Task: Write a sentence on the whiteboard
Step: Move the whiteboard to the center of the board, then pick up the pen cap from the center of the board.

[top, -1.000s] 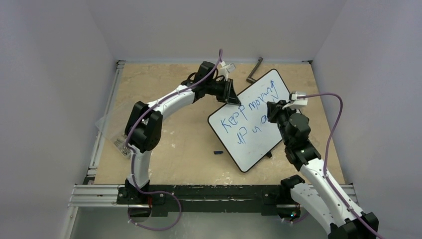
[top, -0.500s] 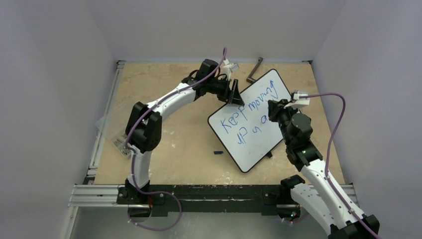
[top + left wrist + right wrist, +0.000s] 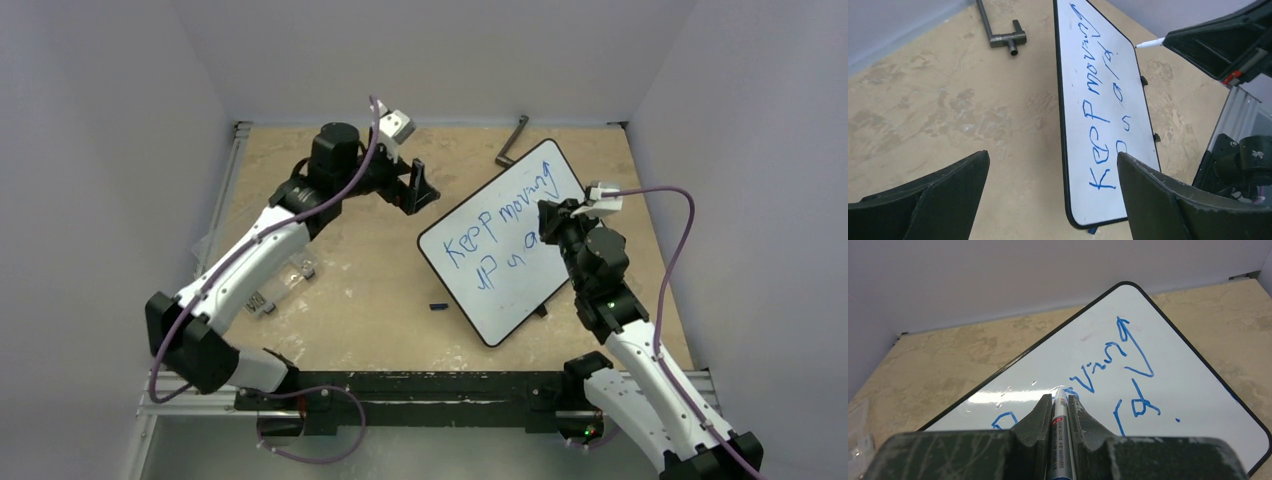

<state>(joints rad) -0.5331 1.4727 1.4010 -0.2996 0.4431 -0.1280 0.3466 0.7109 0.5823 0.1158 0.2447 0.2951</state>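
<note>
The small blue cap lies loose on the tan table, so my left gripper will turn and move back and down onto it next.
The whiteboard lies tilted on the tan table, right of centre. The sentence on it is in blue marker, "Keep moving" above a shorter second line. My right gripper is over the board's right part, shut on a silver marker whose tip is held up above the board. My left gripper hangs open and empty left of the board, apart from its rim. In the left wrist view the board runs between the wide-apart fingers, and the marker tip shows.
A dark metal L-shaped tool lies at the back by the board's far corner. A small blue cap sits left of the board's near corner. A clear plastic bag lies under the left arm. The frame rail lines the near edge.
My left gripper has let go of the board's upper left edge, opened wide and drawn back to the left, and its arm has swung outward. The right arm and marker have stayed put.
</note>
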